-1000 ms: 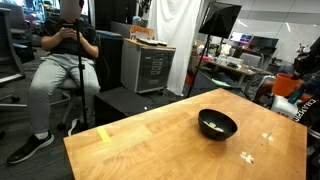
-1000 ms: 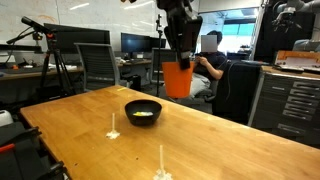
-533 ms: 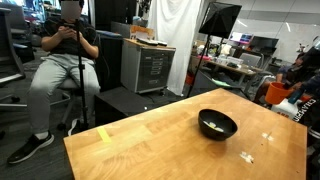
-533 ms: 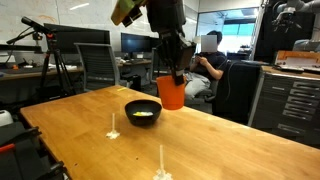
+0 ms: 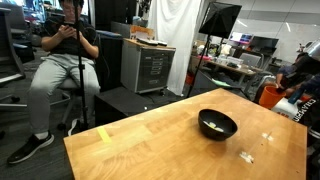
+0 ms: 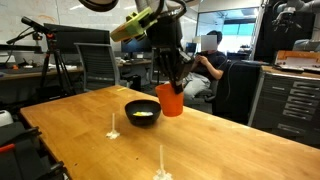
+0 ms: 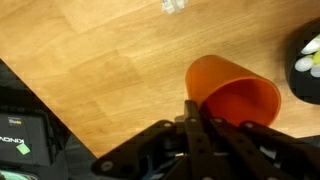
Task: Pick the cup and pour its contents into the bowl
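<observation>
The gripper should next lower the cup [image 6: 171,100] onto the bare tabletop beside the black bowl and let go of the cup's near side, since the cup looks empty and the bowl holds bits.
My gripper [image 6: 168,82] is shut on the orange-red cup [image 6: 171,100] and holds it above the wooden table, just beside the black bowl [image 6: 142,111]. In the wrist view the cup [image 7: 232,95] lies between my fingers [image 7: 200,118], its mouth facing the camera; its inside looks empty. The bowl's edge with pale bits [image 7: 306,62] shows at the right border. In an exterior view the bowl [image 5: 217,124] holds whitish bits, and the cup [image 5: 269,96] shows at the far right edge of the table.
The wooden table [image 6: 215,140] has pale tape marks [image 6: 112,128] near the bowl. A seated person [image 5: 62,60] and a tripod stand beyond the table's far edge. A grey drawer cabinet [image 6: 290,95] stands beside the table.
The arm has lowered the cup and brought it closer to the bowl. The bowl has not moved.
</observation>
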Tool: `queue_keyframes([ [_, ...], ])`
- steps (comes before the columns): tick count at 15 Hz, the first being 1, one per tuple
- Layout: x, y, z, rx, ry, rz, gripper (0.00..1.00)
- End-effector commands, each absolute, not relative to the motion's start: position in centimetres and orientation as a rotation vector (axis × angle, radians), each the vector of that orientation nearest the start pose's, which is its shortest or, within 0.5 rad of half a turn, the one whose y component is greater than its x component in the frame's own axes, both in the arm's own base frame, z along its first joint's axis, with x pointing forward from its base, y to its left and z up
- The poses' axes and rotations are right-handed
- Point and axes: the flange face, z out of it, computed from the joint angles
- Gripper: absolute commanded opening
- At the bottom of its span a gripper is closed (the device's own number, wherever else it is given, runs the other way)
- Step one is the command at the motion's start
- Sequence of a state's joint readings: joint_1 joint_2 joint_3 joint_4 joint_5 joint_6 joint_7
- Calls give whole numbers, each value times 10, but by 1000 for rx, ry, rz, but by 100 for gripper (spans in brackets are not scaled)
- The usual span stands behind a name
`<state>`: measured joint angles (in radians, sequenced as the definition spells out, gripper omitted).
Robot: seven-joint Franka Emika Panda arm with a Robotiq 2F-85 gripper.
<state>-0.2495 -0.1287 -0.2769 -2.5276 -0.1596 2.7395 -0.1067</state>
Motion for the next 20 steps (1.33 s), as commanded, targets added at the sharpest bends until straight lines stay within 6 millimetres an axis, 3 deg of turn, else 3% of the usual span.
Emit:
queue_keyframes([
  [1, 422, -230, 349, -3200, 373, -590, 1],
  [6, 428, -227, 340, -3090, 348, -605, 1],
  [11, 433, -245, 331, -3019, 354, -601, 1],
  [20, 449, -276, 273, -3026, 412, -505, 1],
])
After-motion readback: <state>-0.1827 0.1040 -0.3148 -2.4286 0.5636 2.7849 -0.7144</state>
